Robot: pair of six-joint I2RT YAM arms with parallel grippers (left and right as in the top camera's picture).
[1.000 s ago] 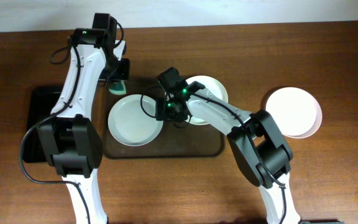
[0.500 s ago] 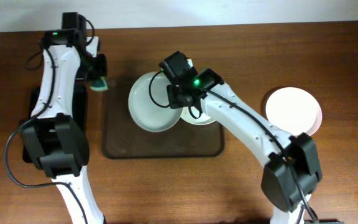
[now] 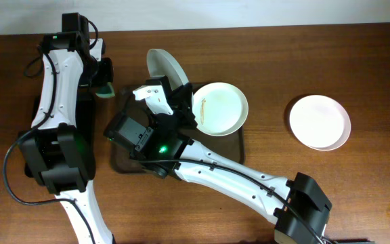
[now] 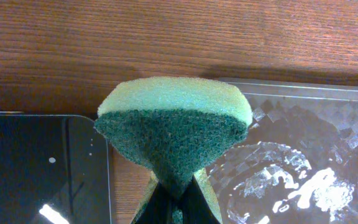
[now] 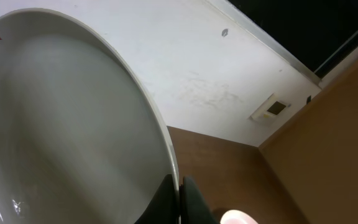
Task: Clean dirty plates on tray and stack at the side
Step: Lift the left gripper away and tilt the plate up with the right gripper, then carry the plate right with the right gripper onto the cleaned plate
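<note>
My right gripper holds a plate. It will next tip the plate level and lower it onto a clean plate (image 3: 319, 122) beside the tray (image 3: 231, 146).
My right gripper (image 3: 181, 88) (image 5: 180, 188) is shut on the rim of a white plate (image 3: 165, 66) (image 5: 73, 124). It holds the plate tilted on edge, high above the brown tray (image 3: 231, 146). A second white plate (image 3: 220, 108) with a small yellowish scrap on it lies on the tray's right half. A clean white plate (image 3: 319, 122) lies on the table at the right. My left gripper (image 3: 103, 85) (image 4: 178, 202) is shut on a green sponge (image 3: 106, 91) (image 4: 174, 121) just off the tray's far-left corner (image 4: 303, 124).
A black tray-like object (image 3: 34, 135) (image 4: 36, 168) lies left of the brown tray. My raised right arm (image 3: 202, 169) hides most of the tray's left half in the overhead view. Bare wooden table (image 3: 357, 190) lies around.
My right arm has lifted the plate off the tray, tipped it on edge and swung up toward the camera. My left gripper with the sponge has moved a little to the left.
</note>
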